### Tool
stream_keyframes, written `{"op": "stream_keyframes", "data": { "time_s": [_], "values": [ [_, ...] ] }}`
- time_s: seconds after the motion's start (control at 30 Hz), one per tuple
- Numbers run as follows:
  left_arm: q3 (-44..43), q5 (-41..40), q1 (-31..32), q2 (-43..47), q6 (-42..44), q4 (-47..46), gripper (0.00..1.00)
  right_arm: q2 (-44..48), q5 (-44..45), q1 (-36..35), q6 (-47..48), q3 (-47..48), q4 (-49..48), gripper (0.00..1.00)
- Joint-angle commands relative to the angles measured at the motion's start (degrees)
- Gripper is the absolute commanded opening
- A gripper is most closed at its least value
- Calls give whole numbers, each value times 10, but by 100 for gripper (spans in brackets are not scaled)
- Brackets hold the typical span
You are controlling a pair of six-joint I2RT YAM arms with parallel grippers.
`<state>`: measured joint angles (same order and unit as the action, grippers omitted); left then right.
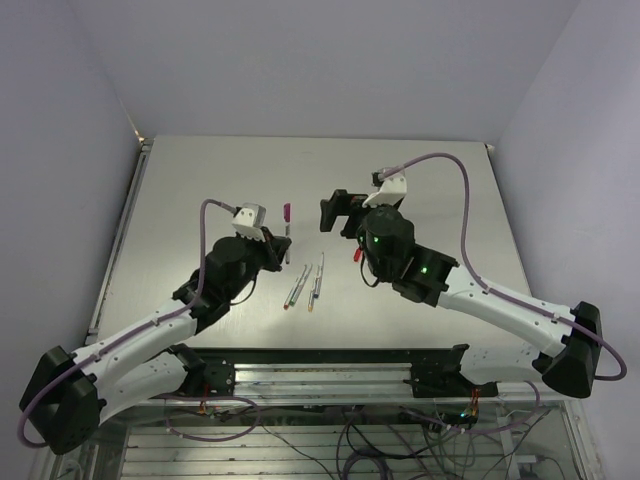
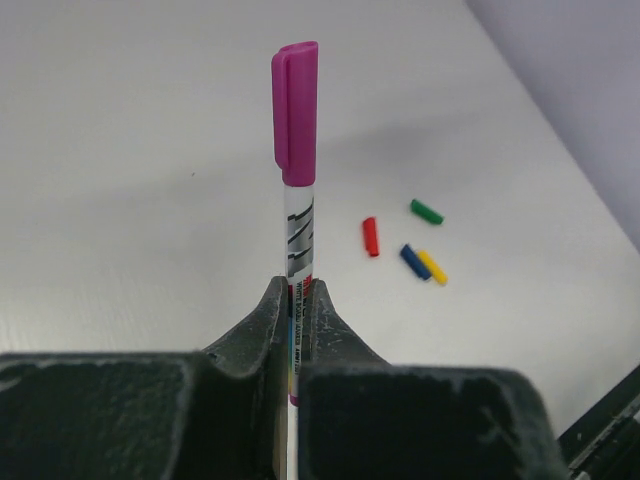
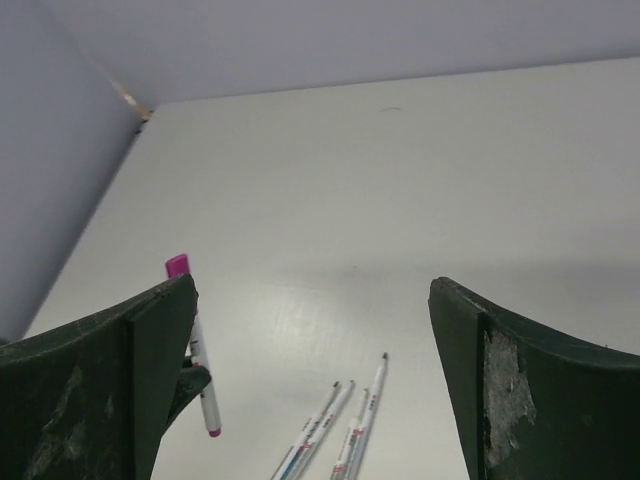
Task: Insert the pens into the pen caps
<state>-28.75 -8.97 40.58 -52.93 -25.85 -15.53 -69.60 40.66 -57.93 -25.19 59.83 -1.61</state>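
Note:
My left gripper tilts and lowers to the bare tabletop clear of the uncapped pens and releases the pen next, since the magenta cap (image 1: 287, 211) is already on.
My left gripper (image 1: 283, 245) (image 2: 297, 300) is shut on a grey pen (image 2: 299, 235) held upright above the table. A magenta cap (image 2: 296, 112) (image 1: 287, 211) sits on that pen's upper end. My right gripper (image 1: 327, 213) (image 3: 312, 285) hangs just right of it, open wide, with nothing between its fingers. In the right wrist view the held pen (image 3: 203, 385) shows beside the left finger (image 3: 150, 350). Several uncapped pens (image 1: 307, 283) (image 3: 345, 430) lie close together on the table below both grippers. Red (image 2: 371, 237), green (image 2: 427, 212), blue (image 2: 415, 262) and yellow (image 2: 433, 267) caps lie loose on the table.
The white table (image 1: 200, 200) is bounded by walls at the back and on both sides. The right arm's body (image 1: 400, 255) hangs over the spot where the loose caps lie, hiding most of them in the top view.

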Motion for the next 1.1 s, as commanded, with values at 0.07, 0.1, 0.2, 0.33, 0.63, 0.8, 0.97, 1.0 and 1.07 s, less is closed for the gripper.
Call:
{"op": "stream_keyframes", "data": {
  "time_s": [0.07, 0.1, 0.2, 0.33, 0.63, 0.8, 0.97, 1.0, 1.07],
  "values": [
    [-25, -57, -4, -33, 4, 29, 7, 5, 78, 8, -40, 21, 105, 100],
    [-25, -61, -4, -36, 7, 29, 7, 3, 96, 8, -61, 25, 129, 100],
    [-26, -77, -5, -42, 11, 27, 7, 11, 125, 8, -70, 17, 143, 100],
    [-23, -144, -8, -46, -14, 34, 7, 44, 118, 7, -25, -21, 92, 95],
    [-82, -126, -39, -127, -21, 115, 7, 51, 146, 8, -7, -21, 117, 92],
    [-85, -97, -55, -155, -8, 88, 7, 1, 171, 8, -34, 6, 185, 86],
    [-117, -127, -63, -190, -12, 135, 7, -33, 182, 9, 11, 15, 178, 93],
    [-123, -136, -64, -198, -15, 146, 7, -30, 180, 9, 17, 9, 163, 93],
    [-127, -140, -65, -208, -12, 149, 7, -17, 167, 12, 31, -13, 121, 93]
  ]
}}
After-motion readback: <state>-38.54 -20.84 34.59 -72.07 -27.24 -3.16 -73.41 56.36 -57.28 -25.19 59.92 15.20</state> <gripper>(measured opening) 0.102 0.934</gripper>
